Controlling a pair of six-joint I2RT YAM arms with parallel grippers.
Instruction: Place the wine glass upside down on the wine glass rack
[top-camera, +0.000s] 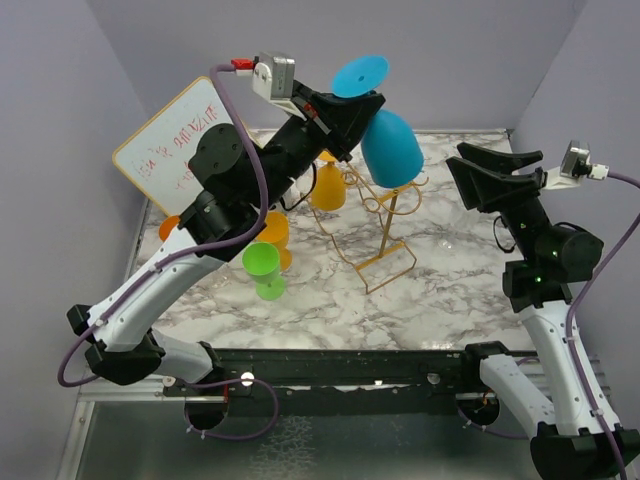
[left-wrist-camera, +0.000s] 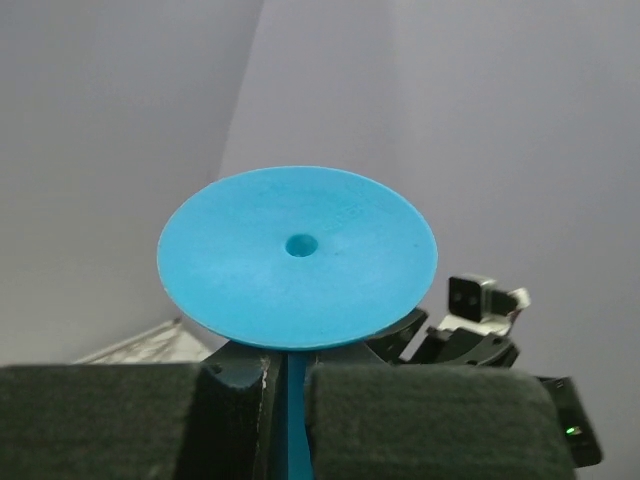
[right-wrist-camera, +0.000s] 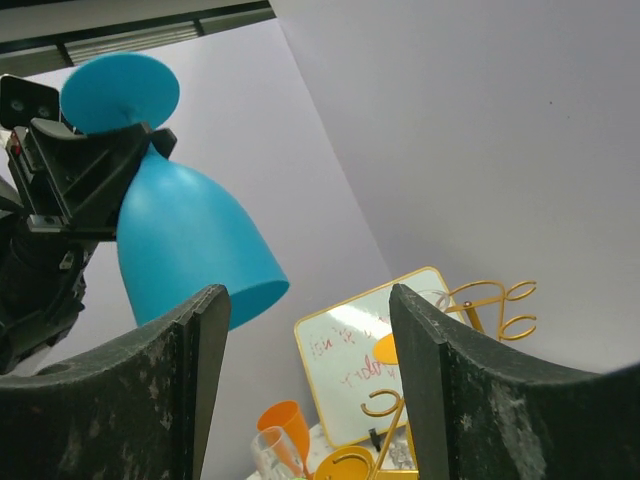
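My left gripper moves down beside the rack next, slides the stem into the empty hook (top-camera: 351, 178) beside the yellow glass below the gripper, and lets go.
My left gripper (top-camera: 345, 108) is shut on the stem of a blue wine glass (top-camera: 392, 148) and holds it upside down, high above the table, foot (top-camera: 360, 74) uppermost. The bowl hangs just above and right of the top of the gold wire rack (top-camera: 380, 215). In the left wrist view the blue foot (left-wrist-camera: 297, 255) fills the middle and the stem runs down between my fingers (left-wrist-camera: 420, 420). My right gripper (top-camera: 492, 172) is open and empty, to the right of the rack. Its view shows the blue glass (right-wrist-camera: 190, 245) and the rack's scroll hooks (right-wrist-camera: 490, 300).
A yellow glass (top-camera: 328, 186) hangs on the rack's left side. A green glass (top-camera: 262, 266) and orange glasses (top-camera: 272, 232) stand left of the rack. A whiteboard (top-camera: 180, 140) leans at the back left. A clear glass (right-wrist-camera: 275, 455) shows in the right wrist view.
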